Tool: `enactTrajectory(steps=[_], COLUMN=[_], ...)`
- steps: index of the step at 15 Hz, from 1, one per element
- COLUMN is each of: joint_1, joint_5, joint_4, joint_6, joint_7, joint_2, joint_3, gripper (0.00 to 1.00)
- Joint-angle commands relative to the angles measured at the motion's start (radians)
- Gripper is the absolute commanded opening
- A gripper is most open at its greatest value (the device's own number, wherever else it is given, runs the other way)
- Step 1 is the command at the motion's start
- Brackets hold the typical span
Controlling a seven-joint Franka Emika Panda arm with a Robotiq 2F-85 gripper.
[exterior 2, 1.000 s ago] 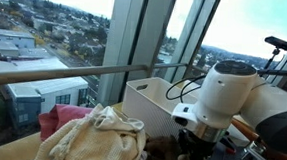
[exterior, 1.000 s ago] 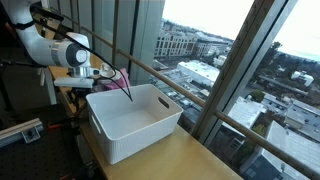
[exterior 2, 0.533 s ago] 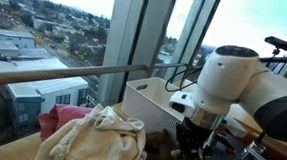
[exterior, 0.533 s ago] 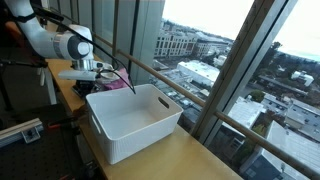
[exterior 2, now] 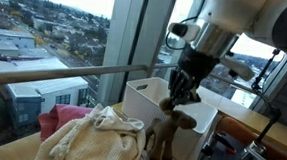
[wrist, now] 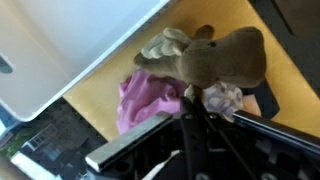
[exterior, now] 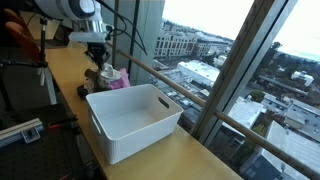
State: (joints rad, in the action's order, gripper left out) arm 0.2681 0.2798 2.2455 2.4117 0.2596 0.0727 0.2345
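The brown plush toy (exterior 2: pixel 168 132) hangs beside the open white bin (exterior 2: pixel 146 93), below the bin's rim, so the robot's gripper should lift the toy over the bin.
My gripper (exterior 2: pixel 181 95) is shut on the top of a brown plush toy (exterior 2: pixel 168 132), which hangs below it beside the white bin (exterior 2: pixel 146 93). In an exterior view the gripper (exterior: pixel 100 62) is raised above the far end of the wooden counter (exterior: pixel 62 72), with the toy (exterior: pixel 105 76) dangling over the pink cloth (exterior: pixel 119 80). The wrist view shows the brown toy (wrist: pixel 228 55) with beige antlers (wrist: pixel 165 45) just past the shut gripper (wrist: pixel 190 100). A pink cloth (wrist: pixel 145 97) lies under it.
The white bin (exterior: pixel 150 131) stands in the middle of the counter with a corner (wrist: pixel 60 45) in the wrist view. A beige towel (exterior 2: pixel 95 137) and pink cloth (exterior 2: pixel 61 117) are heaped by the window. A railing (exterior 2: pixel 54 75) and glass run alongside.
The gripper has shut on the brown toy and the arm has risen, lifting the toy off the counter near the cloth heap.
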Motion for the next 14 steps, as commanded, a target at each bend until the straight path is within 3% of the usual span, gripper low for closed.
enactTrajectory(steps=[1,5,9,10,11,13,14], joint_1=[-0.026,-0.081,-0.149,-0.160,-0.168,-0.179,-0.182], joint_5=[-0.033,-0.022,-0.033,-0.035,-0.031,-0.028,-0.030], joint_4=[-0.130,-0.276,-0.324,-0.310,-0.292,-0.241,-0.212], joint_6=[-0.113,-0.190,-0.184,-0.174,-0.167,-0.152,-0.145], joint_7=[0.051,0.095,0.147,0.147,0.142,0.135,0.135], joint_2=[-0.081,-0.116,-0.118,-0.119,-0.119,-0.121,-0.124], joint_3=[-0.008,-0.058,-0.125,-0.135,-0.143,-0.150,-0.153], gripper=[0.01,0.01,0.01,0.08,0.31,0.34,0.41])
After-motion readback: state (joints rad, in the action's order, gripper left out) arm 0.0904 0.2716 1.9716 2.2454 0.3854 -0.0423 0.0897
